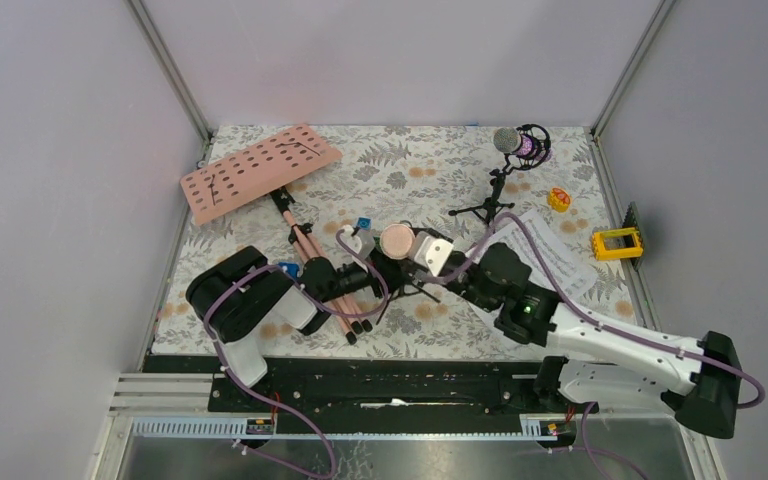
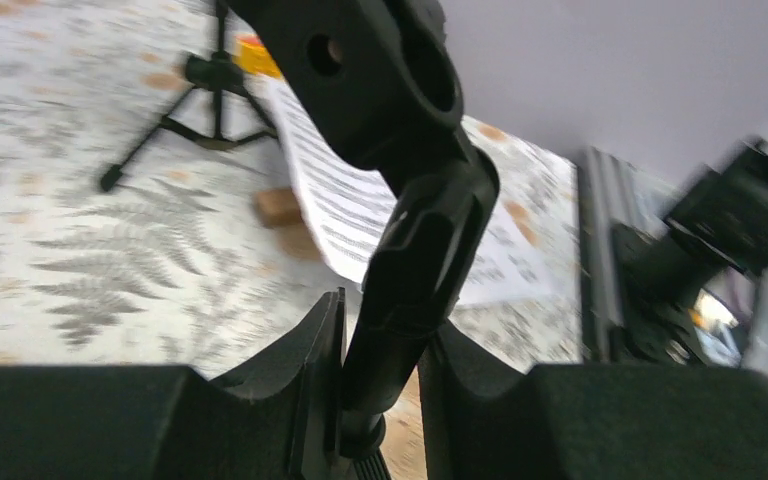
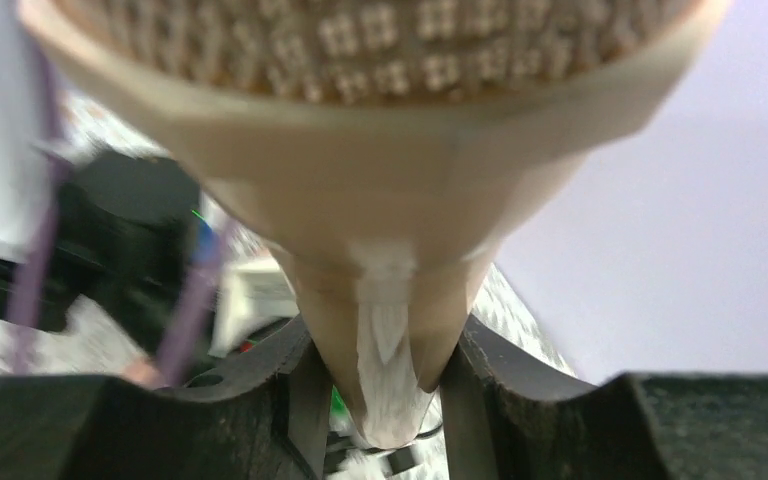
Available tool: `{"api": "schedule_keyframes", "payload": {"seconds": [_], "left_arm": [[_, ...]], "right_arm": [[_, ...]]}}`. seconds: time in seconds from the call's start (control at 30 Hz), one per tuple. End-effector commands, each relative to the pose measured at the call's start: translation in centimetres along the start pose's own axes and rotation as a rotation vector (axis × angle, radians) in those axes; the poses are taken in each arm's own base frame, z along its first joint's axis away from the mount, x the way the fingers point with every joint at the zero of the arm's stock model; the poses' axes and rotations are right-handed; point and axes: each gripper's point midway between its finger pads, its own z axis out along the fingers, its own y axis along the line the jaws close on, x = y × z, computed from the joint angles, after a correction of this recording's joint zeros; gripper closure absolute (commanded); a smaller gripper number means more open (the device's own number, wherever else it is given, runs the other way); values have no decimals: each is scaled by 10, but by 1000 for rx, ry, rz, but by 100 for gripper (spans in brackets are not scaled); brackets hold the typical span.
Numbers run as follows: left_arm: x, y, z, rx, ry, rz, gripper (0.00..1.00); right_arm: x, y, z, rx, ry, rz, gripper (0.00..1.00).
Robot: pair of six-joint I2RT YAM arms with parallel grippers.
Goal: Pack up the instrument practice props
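Note:
The open mat between rack and black tripod lies outward of my left gripper, so my left gripper needs to carry the clip stand outward next and release it.
My right gripper is shut on the plain pink microphone. In the right wrist view its tapered handle sits between my fingers. My left gripper is shut on a black microphone clip stand right under that microphone. The salmon-pink perforated rack lies at the back left, with its pink tripod legs folded beside my left arm. The purple glitter silver-headed microphone stands on a black tripod at the back. White sheet-music pages lie on the right and also show in the left wrist view.
A yellow block sits near the right edge. A small yellow-orange toy lies behind the pages. A small blue piece lies behind my left gripper. The floral mat is bounded by walls on three sides.

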Motion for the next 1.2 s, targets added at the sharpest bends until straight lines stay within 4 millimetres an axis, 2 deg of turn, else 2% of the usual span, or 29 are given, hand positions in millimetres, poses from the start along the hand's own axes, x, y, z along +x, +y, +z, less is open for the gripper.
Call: {"api": "schedule_keyframes", "payload": {"seconds": [0.0,0.13,0.3,0.43,0.53,0.63,0.8,0.97,1.17], "left_arm": [[37,81,-35,-412,26,-178,100],[38,82,-35,-417,35,-181,100],[38,80,-36,-402,34,-174,100],[32,67,-25,-298,39,-137,100],[18,56,-10,-201,17,-100,100],[0,57,10,-141,-3,-77,100],[-27,79,41,-158,-6,-43,100],[-53,117,66,-184,-46,-29,100],[-91,145,89,-104,-161,-14,100]], "right_arm": [[-131,-21,-31,-28,-381,92,100],[-148,-27,-41,-46,-406,83,100],[-152,-32,-48,-37,-406,96,100],[-133,-43,-50,39,-318,168,100],[-111,-46,-53,87,-232,213,100],[-94,-41,-60,93,-193,261,100],[-74,-36,-76,107,-159,316,100],[-57,-35,-92,138,-142,343,100],[-44,-35,-105,158,-109,365,100]]}}
